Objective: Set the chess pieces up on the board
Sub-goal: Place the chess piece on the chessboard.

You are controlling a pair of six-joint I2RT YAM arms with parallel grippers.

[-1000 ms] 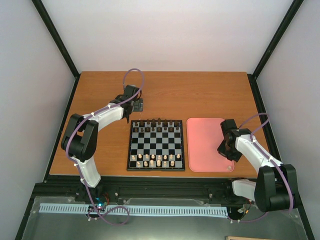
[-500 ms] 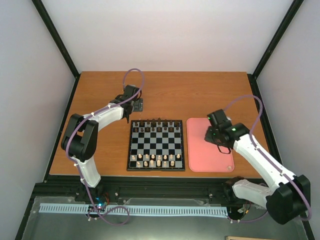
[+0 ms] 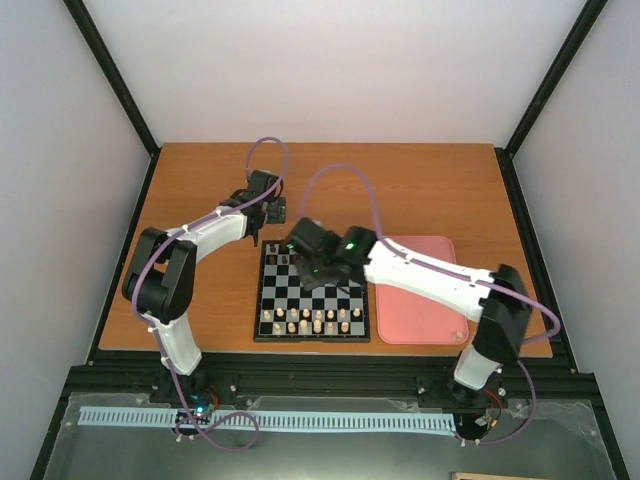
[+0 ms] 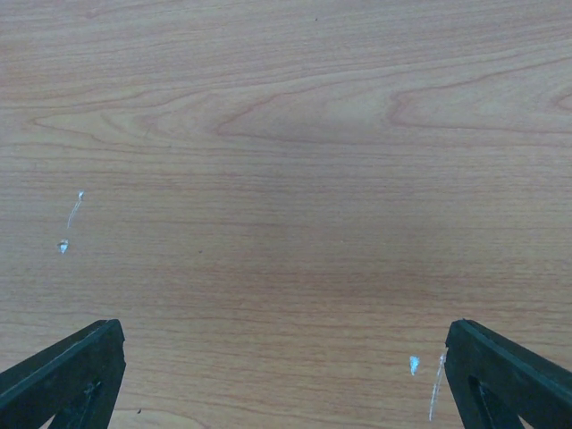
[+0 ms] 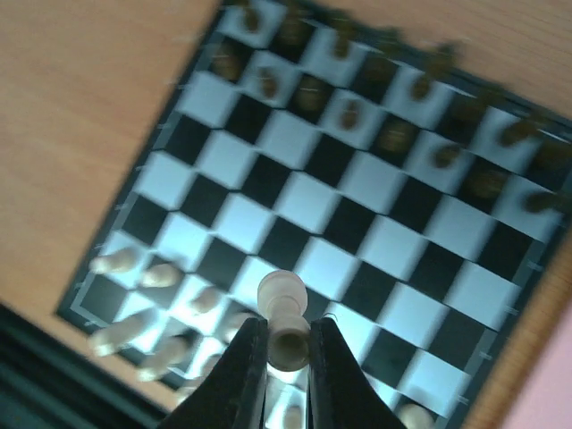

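Note:
The empty near corner square (image 3: 265, 328) is below my right gripper and to its left in the top view, so I will move my right gripper back and down onto it next.
The board (image 3: 312, 338) lies mid-table, with cream chess pieces (image 3: 310, 321) in its near rows and dark pieces along the far rows. My right gripper (image 3: 318, 264) hangs over the board's middle, shut on a cream chess piece (image 5: 284, 313) held above the squares (image 5: 357, 206). Cream pieces (image 5: 134, 268) show blurred below it. My left gripper (image 3: 272, 210) is open and empty over bare wood beyond the board's far-left corner; its fingertips (image 4: 71, 375) stand wide apart.
A pink tray (image 3: 420, 300) lies to the right of the board, and my right arm stretches across it. Dark pieces (image 5: 393, 134) stand in the board's far rows. Black frame rails border the table.
My right arm has swung left from the pink tray to above the board, carrying the cream piece. The left arm has not moved.

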